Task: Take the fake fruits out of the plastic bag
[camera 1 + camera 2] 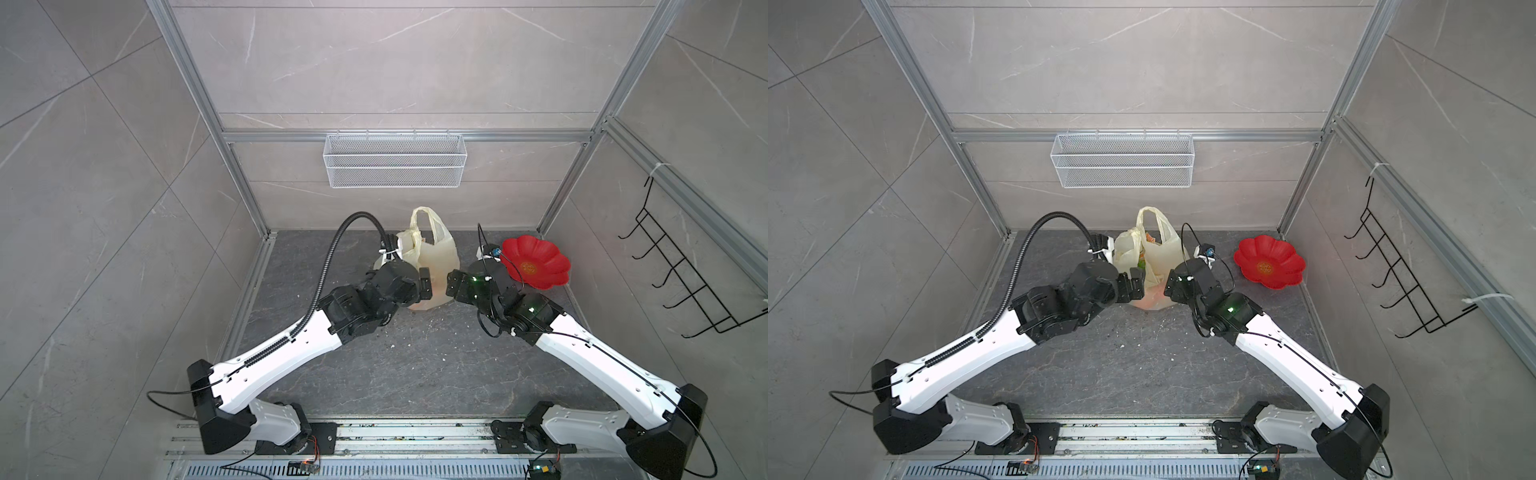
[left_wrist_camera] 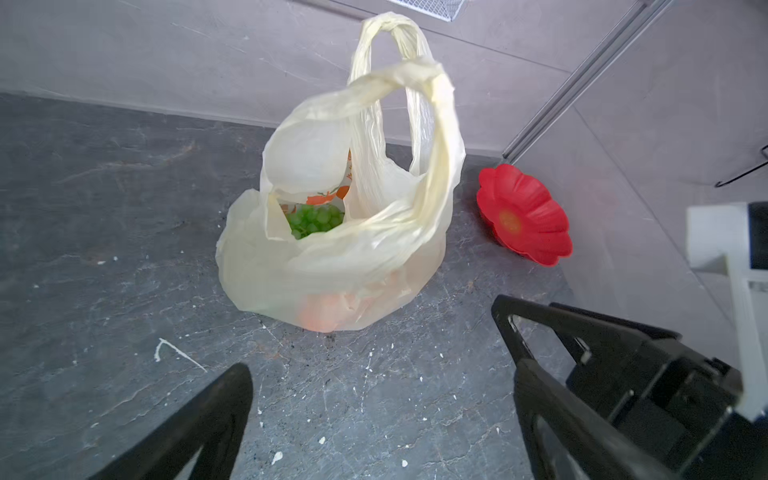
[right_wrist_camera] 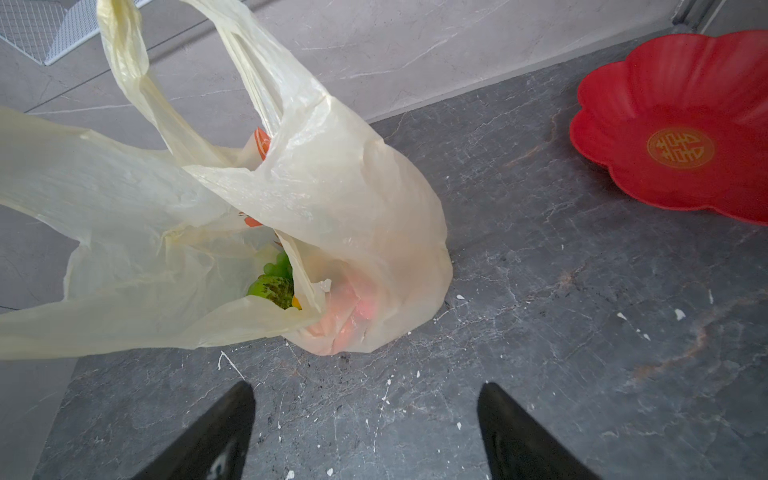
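Note:
The bag's rim (image 1: 1134, 249) beside the green grapes (image 2: 316, 220) lies outward of and below my left gripper's open fingers, so next my left gripper needs to lower and reach outward onto that rim.
The plastic bag (image 1: 434, 257) (image 1: 1158, 257) stands upright at the back of the dark table, its handles raised and its mouth partly open. Fake fruits lie inside. Green grapes (image 2: 316, 220) show through the mouth, a green bumpy fruit (image 3: 272, 286) lies beside them, and orange-pink shapes (image 3: 349, 307) glow through the thin wall. My left gripper (image 1: 426, 286) (image 2: 380, 370) hovers open just in front of the bag's left side, holding nothing. My right gripper (image 1: 451, 286) (image 3: 365, 388) faces it from the right, open too, with bare table between its fingers.
A red flower-shaped dish (image 1: 536, 262) (image 3: 673, 124) sits right of the bag, close behind the right wrist. A white wire basket (image 1: 395, 160) hangs on the back wall and a black hook rack (image 1: 685, 270) on the right wall. Aluminium frame posts stand at the table's back corners.

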### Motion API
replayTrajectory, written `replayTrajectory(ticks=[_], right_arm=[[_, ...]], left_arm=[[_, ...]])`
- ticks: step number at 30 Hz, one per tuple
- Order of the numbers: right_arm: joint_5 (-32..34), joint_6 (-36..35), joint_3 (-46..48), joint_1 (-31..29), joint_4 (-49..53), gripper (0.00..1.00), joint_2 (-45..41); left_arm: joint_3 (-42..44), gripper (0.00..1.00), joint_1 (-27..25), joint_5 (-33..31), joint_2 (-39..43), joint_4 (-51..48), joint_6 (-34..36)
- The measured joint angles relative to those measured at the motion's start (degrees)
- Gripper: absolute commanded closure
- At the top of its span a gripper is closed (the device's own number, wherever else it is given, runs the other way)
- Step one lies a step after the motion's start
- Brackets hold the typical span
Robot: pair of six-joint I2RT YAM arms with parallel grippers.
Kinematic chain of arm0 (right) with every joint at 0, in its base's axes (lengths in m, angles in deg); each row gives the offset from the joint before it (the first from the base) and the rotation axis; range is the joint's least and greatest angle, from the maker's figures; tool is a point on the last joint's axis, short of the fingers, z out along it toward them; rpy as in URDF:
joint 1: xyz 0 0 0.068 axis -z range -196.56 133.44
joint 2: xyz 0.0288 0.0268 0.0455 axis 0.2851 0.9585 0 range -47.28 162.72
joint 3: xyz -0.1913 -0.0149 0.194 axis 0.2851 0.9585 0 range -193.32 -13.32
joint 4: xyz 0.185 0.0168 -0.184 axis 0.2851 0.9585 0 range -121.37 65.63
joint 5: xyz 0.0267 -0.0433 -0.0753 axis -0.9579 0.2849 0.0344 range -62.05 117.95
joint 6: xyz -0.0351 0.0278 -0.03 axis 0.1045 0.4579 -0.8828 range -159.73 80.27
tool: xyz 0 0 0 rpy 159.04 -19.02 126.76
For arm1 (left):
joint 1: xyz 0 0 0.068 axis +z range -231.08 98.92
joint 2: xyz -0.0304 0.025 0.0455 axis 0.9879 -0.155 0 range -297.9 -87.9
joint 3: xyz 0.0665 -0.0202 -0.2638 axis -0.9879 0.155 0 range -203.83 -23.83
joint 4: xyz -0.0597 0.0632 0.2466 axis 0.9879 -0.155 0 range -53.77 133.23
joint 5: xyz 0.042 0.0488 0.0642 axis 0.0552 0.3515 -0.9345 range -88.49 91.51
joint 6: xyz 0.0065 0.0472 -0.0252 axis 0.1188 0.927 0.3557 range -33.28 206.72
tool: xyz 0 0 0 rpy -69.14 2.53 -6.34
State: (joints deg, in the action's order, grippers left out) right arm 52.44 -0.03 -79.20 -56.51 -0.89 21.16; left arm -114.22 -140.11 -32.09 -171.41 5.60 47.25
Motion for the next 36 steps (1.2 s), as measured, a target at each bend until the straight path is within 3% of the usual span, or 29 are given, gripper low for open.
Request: replayTrajectory(ticks=[3, 6, 10, 15, 19, 28, 36], right_arm=[[-0.02, 0.22, 1.70, 0.00, -0.28, 0.13, -1.66], [-0.35, 0.17, 2.36, 0.00, -0.44, 0.14, -1.86], [-2.36, -0.50, 2.49, 0.00, -1.25, 0.14, -0.74], [-5.07, -1.73, 1.97, 0.00, -2.16, 0.14, 3.32], [-6.19, -2.23, -0.28, -0.13, -2.58, 0.15, 7.23], [-4.04, 0.50, -12.44, -1.92, -0.63, 0.14, 16.11], [8.72, 3.37, -27.15, -7.82, 6.67, 0.12, 24.87]], left_arm=[[-8.74, 0.06, 0.85, -4.17, -9.11, -7.54, -0.02], [-9.88, 0.26, 3.10, -5.44, -13.84, -11.39, -0.04], [-4.22, 0.38, 7.91, -4.63, -13.25, -10.80, 0.26], [9.49, 0.62, 16.31, 4.96, -4.87, -2.62, -0.57], [13.79, 0.70, 20.96, 11.87, -0.74, 1.70, -1.33], [18.12, 0.89, 20.79, 22.32, 0.76, 11.50, -1.92], [22.84, 0.99, 20.72, 29.14, 0.76, 17.57, -3.76]])
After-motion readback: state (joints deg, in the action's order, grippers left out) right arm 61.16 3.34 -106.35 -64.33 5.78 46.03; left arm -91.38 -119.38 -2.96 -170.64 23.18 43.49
